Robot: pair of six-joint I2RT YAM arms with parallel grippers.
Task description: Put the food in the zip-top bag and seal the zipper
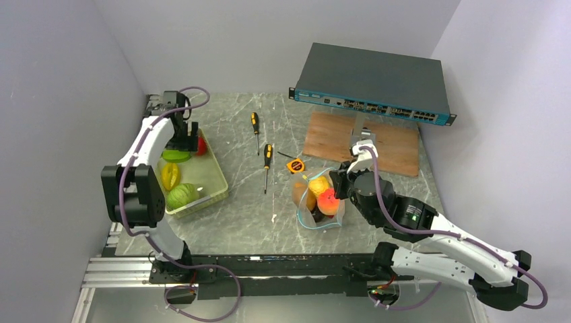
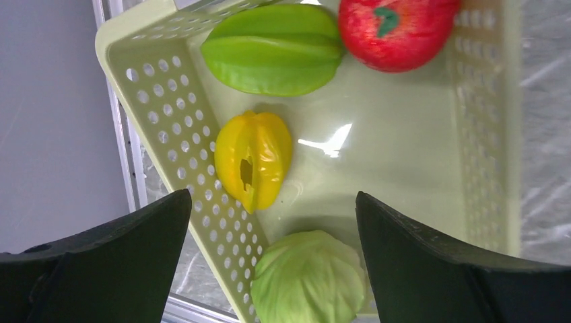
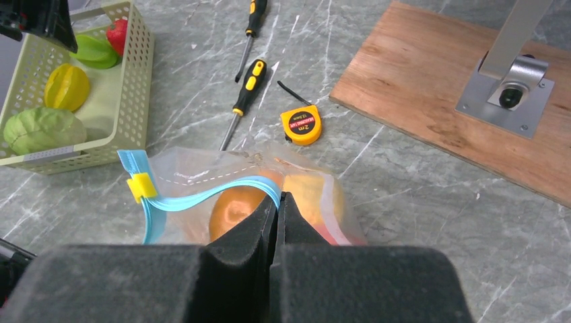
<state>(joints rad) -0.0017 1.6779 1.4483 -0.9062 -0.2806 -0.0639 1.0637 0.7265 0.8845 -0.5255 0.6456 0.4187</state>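
Note:
The left gripper lowers and draws back next to close on the yellow starfruit's far end, since the bare tray bottom beside it leaves room for a finger.
The clear zip-top bag lies mid-table and holds an orange fruit, a yellow-orange fruit and a red-pink one. Its teal zipper curves open, with a yellow slider at the left end. My right gripper is shut on the zipper at the mouth's right part. My left gripper is open and empty above the pale green tray. The tray holds a green starfruit, a red apple, a yellow starfruit and a green cabbage.
Two screwdrivers and a yellow tape measure lie between the tray and the bag. A wooden board and a network switch stand at the back right. Walls close in both sides.

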